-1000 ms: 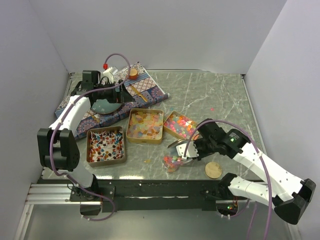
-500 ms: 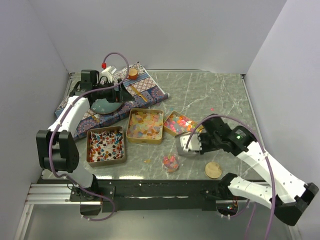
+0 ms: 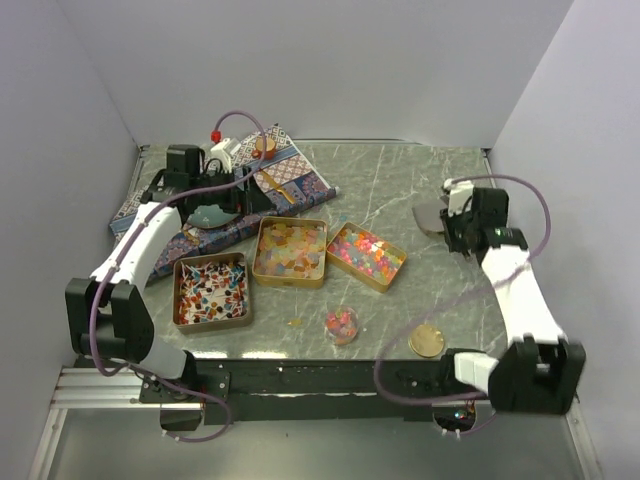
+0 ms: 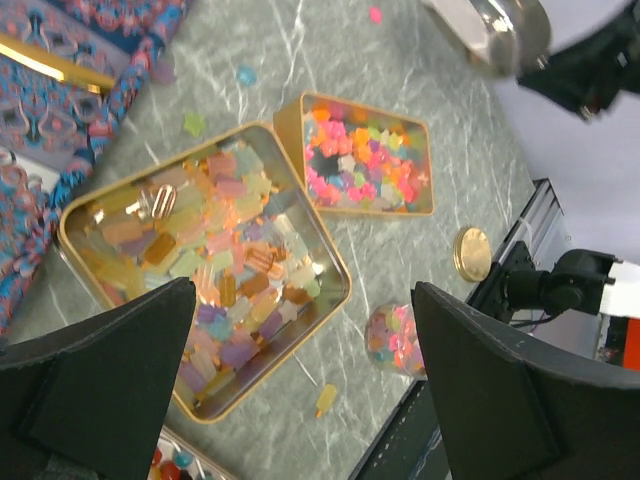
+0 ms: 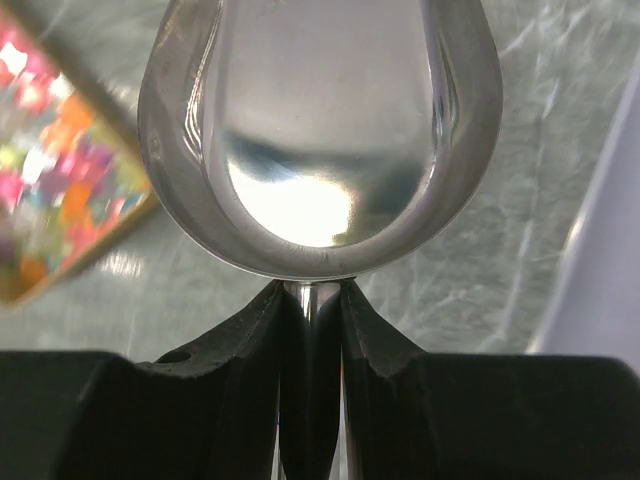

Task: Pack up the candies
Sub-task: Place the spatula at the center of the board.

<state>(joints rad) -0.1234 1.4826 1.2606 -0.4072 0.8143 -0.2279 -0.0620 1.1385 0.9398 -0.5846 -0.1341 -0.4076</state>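
Observation:
The spoon's bowl and the spot on the bare table (image 3: 451, 237) (image 5: 499, 219) near its right edge are empty. My right gripper will bring the metal spoon down there next.
Three gold tins hold the candies: red-white-black ones (image 3: 210, 290), pale yellow-orange squares (image 3: 290, 250) (image 4: 205, 265), and bright pink-orange-yellow pieces (image 3: 365, 255) (image 4: 365, 160) (image 5: 45, 190). A small clear jar (image 3: 342, 323) (image 4: 395, 338) with bright candies in it stands at the front centre. One loose candy (image 3: 295, 322) (image 4: 327, 398) lies beside it. My right gripper (image 3: 455, 215) (image 5: 312, 330) is shut on the handle of an empty metal spoon (image 3: 430, 215) (image 5: 320, 130), above the table's right side. My left gripper (image 3: 225, 195) (image 4: 302, 290) is open and empty, above the patterned cloth.
A patterned cloth (image 3: 290, 175) covers the back left corner, with a small cork-topped jar (image 3: 265, 145) on it. A round gold lid (image 3: 427, 341) (image 4: 470, 252) lies near the front edge. White walls enclose the table on three sides.
My right arm has swung from the jar at the front centre up to the right side, carrying the spoon. The jar now stands alone. The left arm has barely moved.

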